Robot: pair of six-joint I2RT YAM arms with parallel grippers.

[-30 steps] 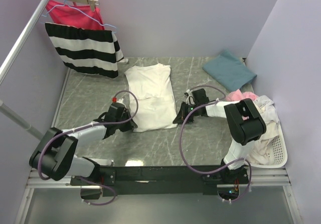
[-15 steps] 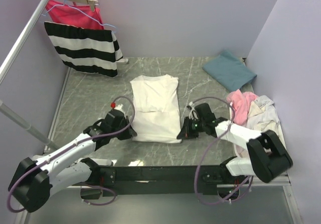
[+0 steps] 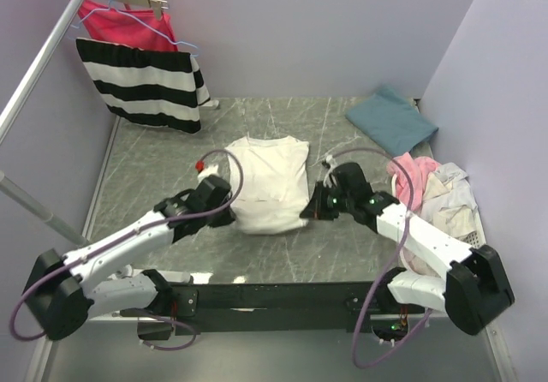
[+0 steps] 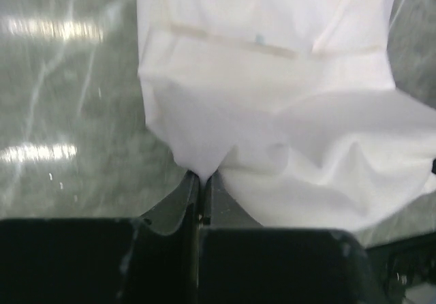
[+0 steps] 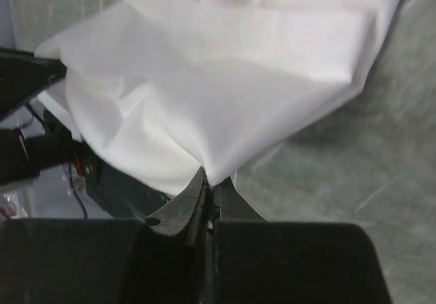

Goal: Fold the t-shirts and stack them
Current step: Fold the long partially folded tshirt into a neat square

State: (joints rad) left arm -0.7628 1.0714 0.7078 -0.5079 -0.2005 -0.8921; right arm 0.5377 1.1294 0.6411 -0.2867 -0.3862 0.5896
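Note:
Both near corners of the t-shirt are already pinched, so next I should carry the near corner in my left gripper outward over the white t-shirt (image 3: 267, 181) to its far collar end (image 3: 244, 143) and let go.
A white t-shirt (image 3: 267, 181) lies partly folded in the middle of the table, its near edge lifted. My left gripper (image 3: 229, 213) is shut on its near left corner; the left wrist view has white cloth (image 4: 272, 113) pinched at my left gripper (image 4: 202, 176). My right gripper (image 3: 310, 213) is shut on the near right corner, and white cloth (image 5: 225, 93) bunches above my right gripper (image 5: 210, 181) in the right wrist view. A folded teal-blue t-shirt (image 3: 392, 121) rests at the back right. Pale white and pink t-shirts (image 3: 428, 189) are heaped at the right.
A black-and-white striped garment (image 3: 141, 84) and a red-pink garment (image 3: 124, 22) hang from a rail at the back left. A white basket (image 3: 473, 258) under the heap sits at the right edge. Walls close in the table at the back and right.
Both grippers first pulled the shirt's near edge toward the arms, then carried it up and back toward the far side. The shirt now looks shorter and doubled over.

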